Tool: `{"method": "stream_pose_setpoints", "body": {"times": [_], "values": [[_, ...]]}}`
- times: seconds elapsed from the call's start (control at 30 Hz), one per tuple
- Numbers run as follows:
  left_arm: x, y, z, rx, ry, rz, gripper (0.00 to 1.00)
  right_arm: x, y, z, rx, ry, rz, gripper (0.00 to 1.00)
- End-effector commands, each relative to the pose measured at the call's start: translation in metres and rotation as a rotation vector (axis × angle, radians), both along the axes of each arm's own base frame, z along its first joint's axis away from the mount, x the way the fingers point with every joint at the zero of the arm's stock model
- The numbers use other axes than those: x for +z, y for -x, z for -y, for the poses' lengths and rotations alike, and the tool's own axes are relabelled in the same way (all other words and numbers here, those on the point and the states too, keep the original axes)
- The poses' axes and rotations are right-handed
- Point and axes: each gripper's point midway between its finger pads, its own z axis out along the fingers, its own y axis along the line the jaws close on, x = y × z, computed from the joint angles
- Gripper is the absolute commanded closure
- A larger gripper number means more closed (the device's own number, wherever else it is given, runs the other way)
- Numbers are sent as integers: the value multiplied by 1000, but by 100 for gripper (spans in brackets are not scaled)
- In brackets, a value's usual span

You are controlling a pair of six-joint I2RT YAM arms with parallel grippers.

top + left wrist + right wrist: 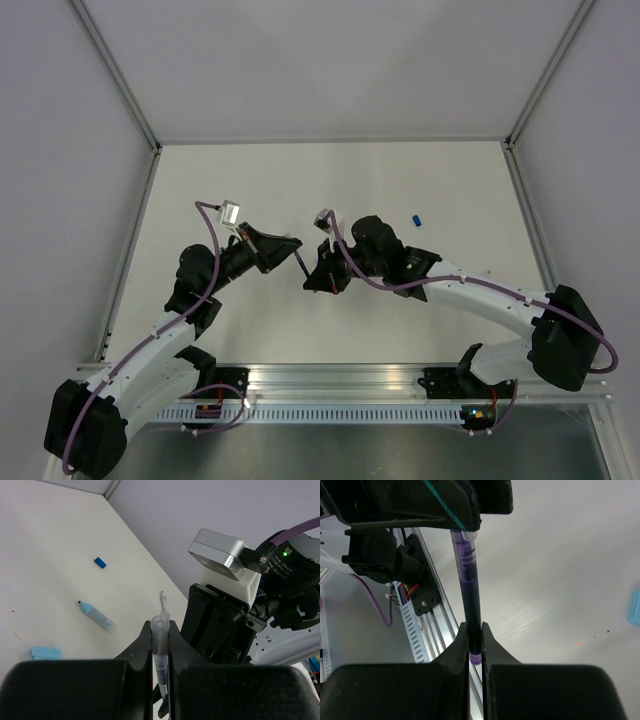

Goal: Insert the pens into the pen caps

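Note:
The dark pen [470,595] has its see-through cap on, so my right gripper will move it outward and down and release it on the bare tabletop beside the uncapped pale-blue pen.
My left gripper [292,248] [160,625] is shut on a pale see-through pen cap [161,637]. My right gripper [318,278] [475,627] is shut on a slim dark pen [470,595] near its purple rear end. The pen spans the short gap between the grippers above the table [303,265]. Its front end sits inside the cap [464,536] under the left gripper's fingers [420,500]. On the table lie a dark blue cap [417,218] [100,562], a pale sky-blue cap [46,653] and an uncapped pale-blue pen [97,617].
A thin white pen [163,599] lies on the right side of the table, far from the left fingertips. The right arm's wrist and camera [225,560] fill the right of the left wrist view. A metal rail [400,380] runs along the near edge. A pale blue piece [635,607] shows at the right edge.

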Motion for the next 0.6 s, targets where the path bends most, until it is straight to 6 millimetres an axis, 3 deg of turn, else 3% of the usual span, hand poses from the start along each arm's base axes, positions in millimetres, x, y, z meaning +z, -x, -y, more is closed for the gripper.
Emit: {"method": "stream_pose_setpoints", "body": {"times": [0.0,0.2,0.37,0.57], "values": [[-44,51,22,-248,-43,-155,98,133,-79,-10,-190,-316,288,100],[-46,59,24,-286,-16,-159,98,158,-80,-15,-105,-363,338,100],[-46,61,28,-309,-2,-170,98,163,-81,-22,-47,-369,403,100],[-57,64,28,-305,-25,-161,98,171,-95,-13,-59,-377,465,100]]}}
